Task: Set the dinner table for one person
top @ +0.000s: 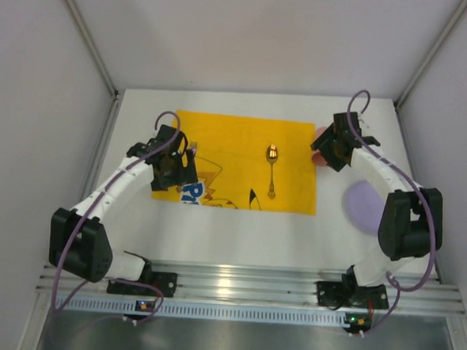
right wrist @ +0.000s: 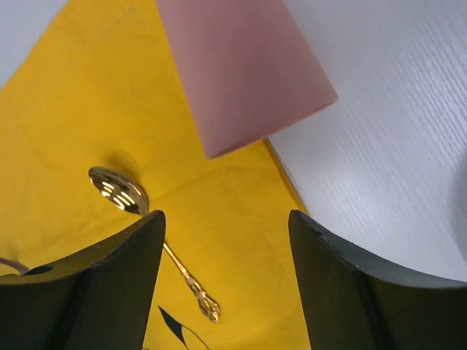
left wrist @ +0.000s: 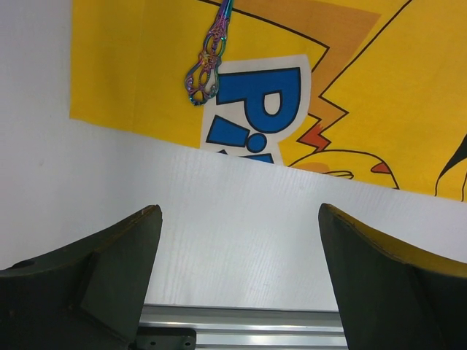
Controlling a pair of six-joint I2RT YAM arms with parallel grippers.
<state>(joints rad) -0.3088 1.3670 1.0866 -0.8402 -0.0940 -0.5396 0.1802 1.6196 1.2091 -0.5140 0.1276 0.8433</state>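
Next, my right gripper moves down toward the pink cup (right wrist: 244, 73) and brings its open fingers around the pink cup's near rim by the cloth (right wrist: 213, 152). That rim still lies beyond the fingers.
The white dinner table (top: 238, 231) carries a yellow cartoon-print cloth (top: 242, 156). A gold spoon (top: 272, 171) lies on the cloth's right half, and it also shows in the right wrist view as the gold spoon (right wrist: 120, 191). A pink cup (right wrist: 244, 73) sits at the cloth's right edge, just beyond my right gripper (right wrist: 226, 219), which is open and empty. My left gripper (left wrist: 239, 211) hangs open and empty over bare table near the cloth's left edge. Ahead of it an iridescent utensil handle (left wrist: 208, 62) rests on the cloth.
A lilac plate (top: 357, 205) lies on the table right of the cloth, partly hidden by my right arm. The ribbed aluminium rail (top: 243, 285) runs along the near edge. Grey walls close in the table on three sides.
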